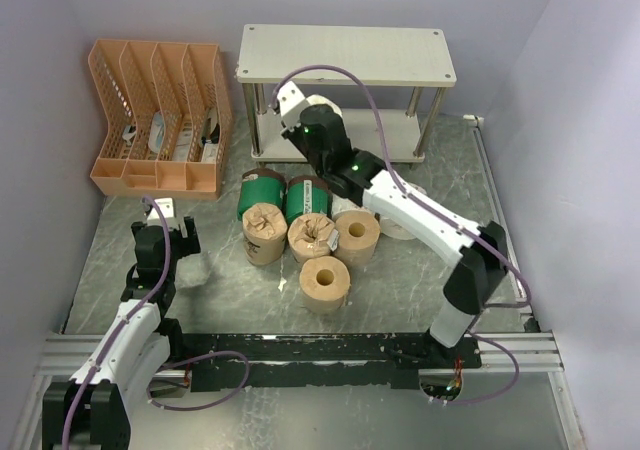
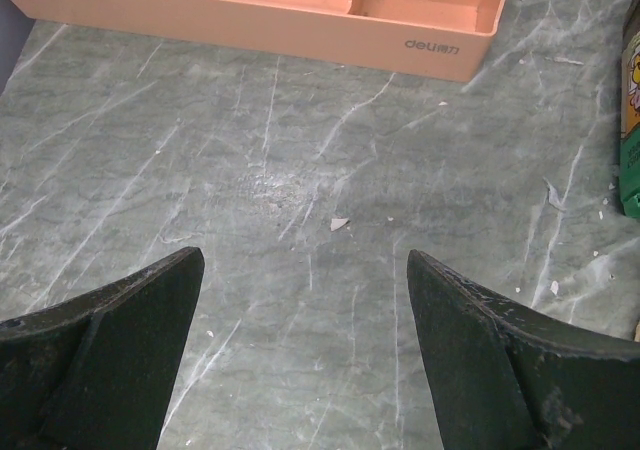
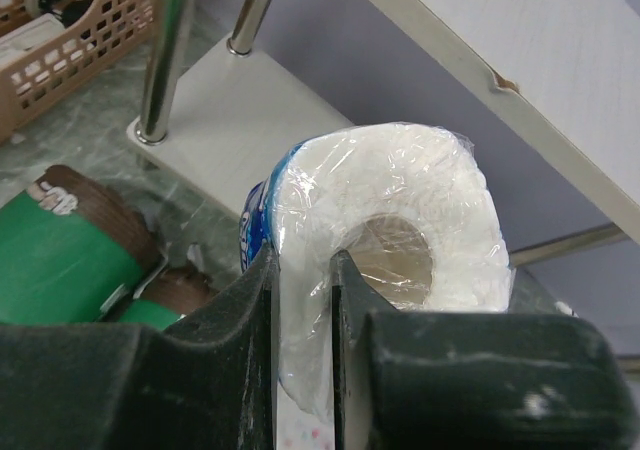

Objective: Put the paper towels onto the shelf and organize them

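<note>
The end of the lower board by the orange file organizer is bare. My right gripper should move down toward the posts there next and bring the roll onto it.
My right gripper (image 3: 303,270) is shut on the wall of the blue-and-white wrapped roll (image 3: 400,200), one finger in its core. It holds the roll (image 1: 290,100) in the air at the left front of the shelf (image 1: 345,55), above the lower board (image 3: 240,120) and below the top board (image 3: 520,50). Both boards look bare. Two green rolls (image 1: 262,192) (image 1: 308,198), two brown-paper rolls (image 1: 265,232) (image 1: 312,235) and two tan rolls (image 1: 357,235) (image 1: 325,282) cluster on the table. My left gripper (image 2: 305,270) is open and empty over bare table.
The orange file organizer (image 1: 160,115) stands at the back left, just ahead of the left gripper (image 1: 165,232); its base shows in the left wrist view (image 2: 300,20). A pale flat thing (image 1: 405,222) lies partly under the right arm. Walls close the sides.
</note>
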Controlling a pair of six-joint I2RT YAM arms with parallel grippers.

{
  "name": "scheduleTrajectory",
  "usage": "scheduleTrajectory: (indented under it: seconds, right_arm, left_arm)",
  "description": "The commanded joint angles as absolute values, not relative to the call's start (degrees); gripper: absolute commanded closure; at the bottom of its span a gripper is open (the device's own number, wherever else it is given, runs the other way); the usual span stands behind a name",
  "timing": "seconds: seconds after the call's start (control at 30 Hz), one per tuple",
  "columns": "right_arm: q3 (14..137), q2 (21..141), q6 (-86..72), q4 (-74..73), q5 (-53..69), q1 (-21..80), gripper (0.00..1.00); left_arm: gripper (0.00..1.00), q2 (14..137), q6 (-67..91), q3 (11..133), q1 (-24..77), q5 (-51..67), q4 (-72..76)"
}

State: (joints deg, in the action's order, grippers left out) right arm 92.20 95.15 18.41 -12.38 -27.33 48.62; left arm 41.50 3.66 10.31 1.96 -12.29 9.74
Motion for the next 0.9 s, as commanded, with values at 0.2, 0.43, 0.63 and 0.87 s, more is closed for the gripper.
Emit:
scheduleTrajectory:
  seconds: [0.2,0.43,0.63,0.87]
  right_arm:
    - [93.19,105.70,25.41,5.31,-16.08,43.45,1.00]
    - [89.76,110.73,28.68,16.40,-11.99,42.75,1.00]
    - [89.36,117.22,31.59,23.93,-9.17,41.45,1.00]
    - [92.95,124.15,33.70,30.30,-10.49,40.83,1.00]
  left_arm:
    - [0.06,41.02,3.99,9.58,2.29,-12.91,12.13]
    - [0.06,41.18,4.04,9.40,2.20,-12.66,12.57]
    - [0.06,41.29,4.61,9.31,2.20,-13.40,13.01]
    - [0.06,41.48,4.57,9.41,2.20,-13.27,12.98]
